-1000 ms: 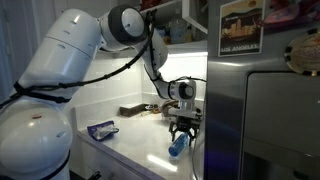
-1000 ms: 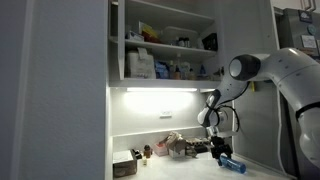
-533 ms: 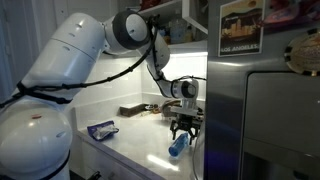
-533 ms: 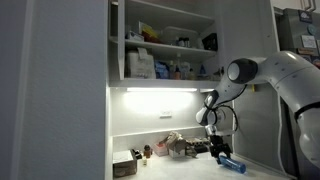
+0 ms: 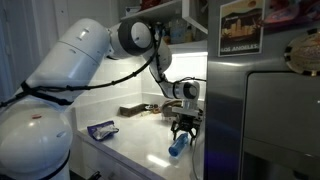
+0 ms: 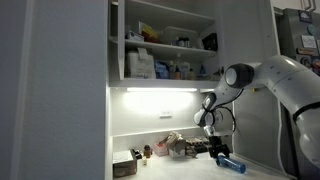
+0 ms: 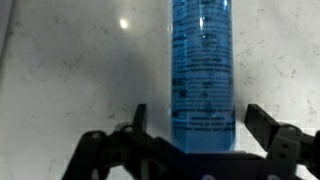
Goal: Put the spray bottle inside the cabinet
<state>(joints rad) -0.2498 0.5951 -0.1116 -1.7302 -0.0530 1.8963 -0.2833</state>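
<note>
My gripper should stay where it is next and close both fingers on the blue end of the spray bottle, because that end is already between them.
The spray bottle (image 7: pixel 203 70) is translucent blue and lies flat on the white marbled counter (image 7: pixel 60 80). In the wrist view it runs up from between my two fingers, which stand apart on either side without touching it. My gripper (image 7: pixel 198 128) is open, just above the bottle. In both exterior views the bottle (image 5: pixel 177 148) (image 6: pixel 230 164) lies on the counter under my gripper (image 5: pixel 183 135) (image 6: pixel 218 153). The white wall cabinet (image 6: pixel 165 45) is open above, its shelves holding jars and boxes.
A flat blue packet (image 5: pixel 101 129) lies on the counter. A pile of small items (image 6: pixel 178 147) and a dark box (image 6: pixel 125 167) sit by the back wall. The steel refrigerator (image 5: pixel 262 120) stands close beside my gripper.
The upper arm has shifted slightly. My gripper stays over the bottle, still open.
</note>
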